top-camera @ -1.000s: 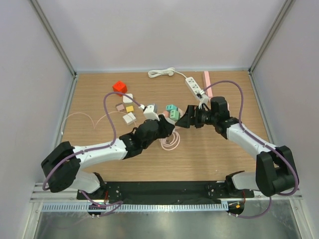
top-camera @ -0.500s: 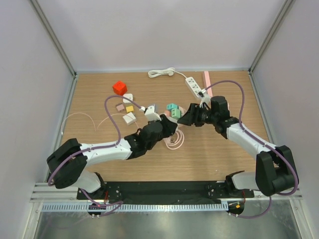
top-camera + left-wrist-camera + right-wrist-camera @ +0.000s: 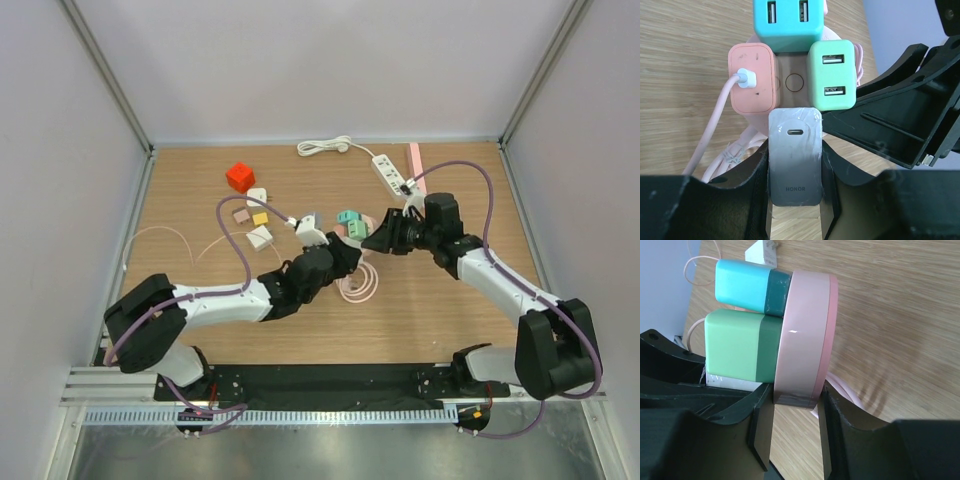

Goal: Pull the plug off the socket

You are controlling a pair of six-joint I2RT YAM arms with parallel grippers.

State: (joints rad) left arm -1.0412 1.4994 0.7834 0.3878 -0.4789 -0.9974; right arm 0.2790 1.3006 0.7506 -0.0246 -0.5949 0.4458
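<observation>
I should carry the grey plug down and outward with my left gripper, to its left in the top view, and release the plug on the bare tabletop by the red cube.
A round pink socket stands on edge above the wooden table, with several plugs in its face. My left gripper is shut on the grey plug, the lowest one in the left wrist view. Above it sit a green plug, a teal plug and a salmon plug with a pink cable. My right gripper is shut on the socket's rim from behind. In the top view both grippers meet at the socket mid-table.
A white power strip with its cord lies at the back, beside a pink bar. A red cube and small adaptors lie at the left. A coil of pink cable rests under the grippers.
My right gripper has closed from wide open onto the socket's rim. The left arm, still gripping the grey plug, has shifted slightly right, carrying the socket and cable coil with it.
</observation>
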